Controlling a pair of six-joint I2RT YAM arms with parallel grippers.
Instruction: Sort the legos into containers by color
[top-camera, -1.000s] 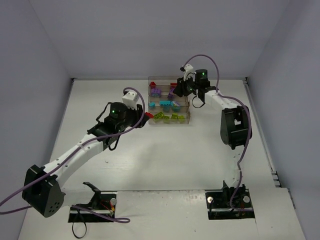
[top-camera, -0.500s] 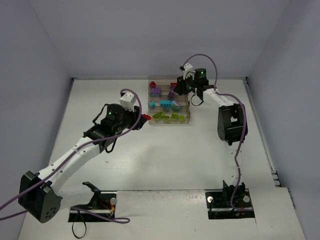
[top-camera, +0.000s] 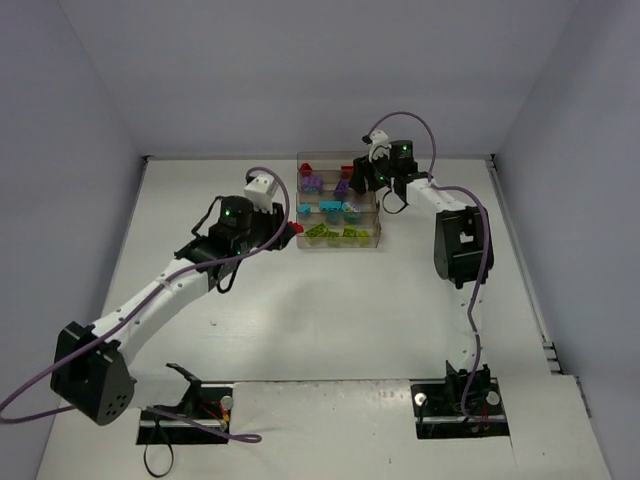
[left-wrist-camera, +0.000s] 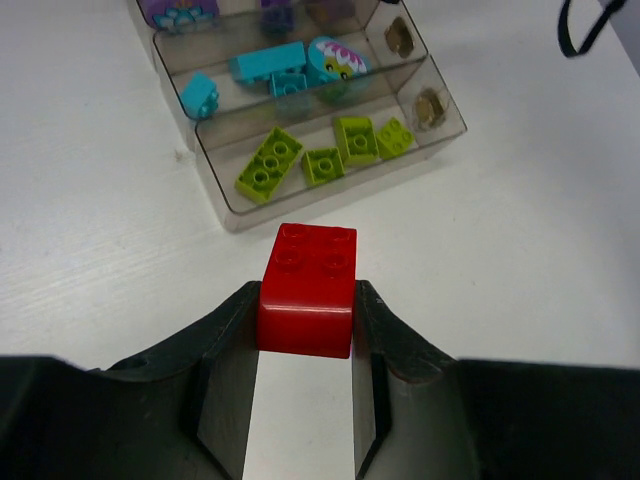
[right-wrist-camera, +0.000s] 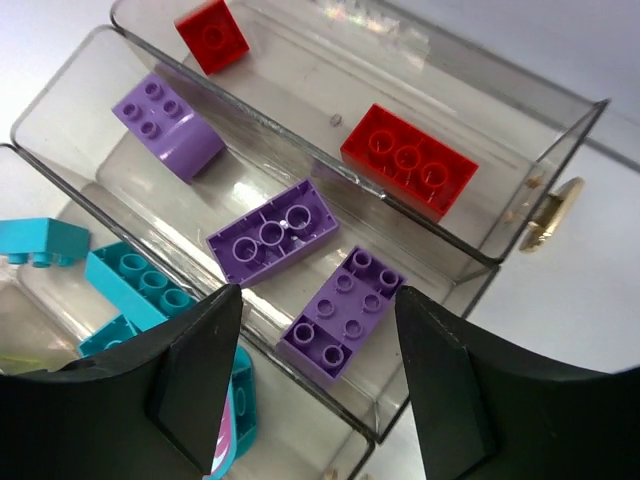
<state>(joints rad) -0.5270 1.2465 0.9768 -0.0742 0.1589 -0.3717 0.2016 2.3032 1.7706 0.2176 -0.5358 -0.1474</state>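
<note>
I need to move the red lego brick in my left gripper outward over the rack's top tray (top-camera: 325, 165) next, lower it between the red bricks and let go of it, because that tray holds red.
My left gripper (left-wrist-camera: 306, 320) is shut on a red lego brick (left-wrist-camera: 308, 288) and holds it above the table just left of the tiered clear tray rack (top-camera: 338, 200). It also shows in the top view (top-camera: 290, 228). The rack's low tray holds lime green bricks (left-wrist-camera: 300, 160), the tray above it cyan bricks (left-wrist-camera: 268, 62). My right gripper (right-wrist-camera: 320, 330) is open over the rack's right end. Below it lies a purple brick (right-wrist-camera: 342, 310) in the purple tray, with two more purple bricks (right-wrist-camera: 272, 232). The top tray holds two red bricks (right-wrist-camera: 408, 160).
The rack stands at the back middle of the white table (top-camera: 300, 300), near the back wall. Brass knobs (left-wrist-camera: 430, 102) stick out on the rack's right end. Grey walls close in the table on three sides.
My left gripper has stayed just left of the rack with the red brick. My right gripper has stayed over the rack's right end.
</note>
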